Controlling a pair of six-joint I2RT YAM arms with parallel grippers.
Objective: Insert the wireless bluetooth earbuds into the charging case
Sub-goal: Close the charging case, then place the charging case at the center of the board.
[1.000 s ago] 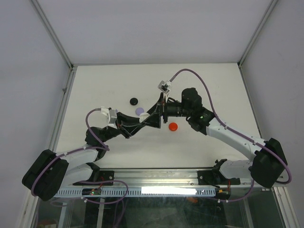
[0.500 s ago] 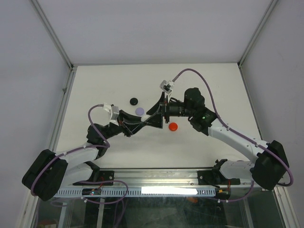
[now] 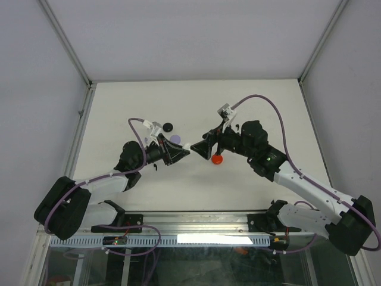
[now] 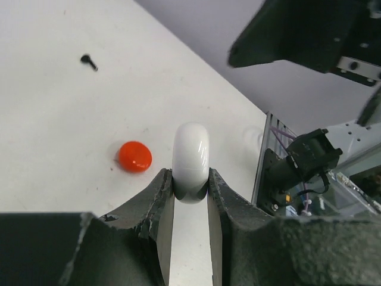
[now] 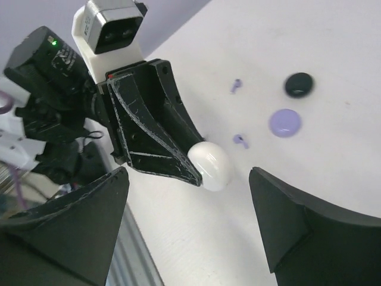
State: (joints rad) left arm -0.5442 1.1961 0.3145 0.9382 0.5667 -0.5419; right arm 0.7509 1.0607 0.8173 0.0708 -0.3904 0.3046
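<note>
The clear space on the tabletop beside the red case fits the white case [image 4: 190, 156]. My left gripper needs to move down to the right in the top view, onto that space.
My left gripper [image 3: 183, 149] is shut on a white round case [image 4: 190, 156], held edge-on between its fingertips above the table. My right gripper [image 3: 203, 148] is open wide and empty, facing the white case [image 5: 211, 165] from just to its right, not touching it. Two tiny purple earbuds [image 5: 236, 85] [image 5: 239, 140] lie on the table beyond the held case. A black earbud [image 4: 89, 60] lies farther off in the left wrist view. No earbud sits in either gripper.
A red round case [image 3: 217, 158] lies on the table just below the right gripper. A purple case [image 3: 175, 138] and a black case [image 3: 168, 126] lie behind the left gripper. Metal frame posts run along both table sides.
The two grippers, closely overlapped before, have drawn apart. The right arm has moved right and the left arm has moved slightly right with the white case.
</note>
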